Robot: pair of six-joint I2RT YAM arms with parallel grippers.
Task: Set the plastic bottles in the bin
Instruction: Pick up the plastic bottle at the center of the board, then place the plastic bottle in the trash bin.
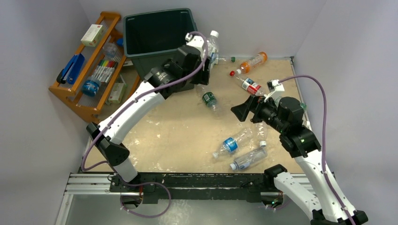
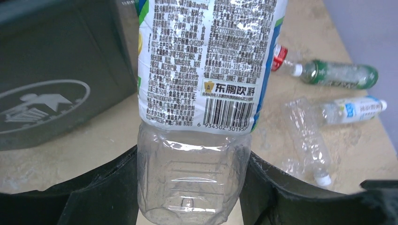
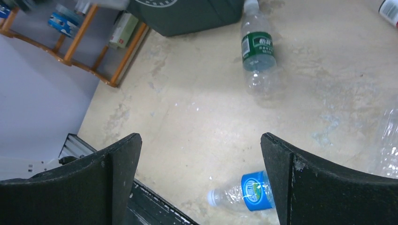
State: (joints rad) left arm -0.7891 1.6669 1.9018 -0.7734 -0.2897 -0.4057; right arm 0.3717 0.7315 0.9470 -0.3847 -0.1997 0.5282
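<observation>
The bottle is still next to the bin's open top, so my left gripper should go up, outward and to the left in the top view, over the bin's opening [image 1: 158,33].
My left gripper [image 1: 205,52] is shut on the base of a clear plastic bottle [image 2: 206,61] with a white printed label. It holds the bottle [image 1: 213,46] cap up, just right of the dark green bin [image 1: 155,33]. The bin's front with the white symbol [image 2: 42,101] fills the left of the left wrist view. My right gripper [image 1: 243,111] hangs open over the table with nothing between its fingers [image 3: 119,178]. Below it lies a blue-labelled bottle [image 3: 248,193], and a green-labelled bottle [image 3: 258,47] lies nearer the bin.
More bottles lie on the table: an orange one [image 1: 253,61], a red-labelled one [image 1: 251,86], a blue-labelled one [image 1: 230,144] and a clear one [image 1: 248,158]. An orange wooden rack [image 1: 89,65] stands left of the bin. Walls close in on both sides.
</observation>
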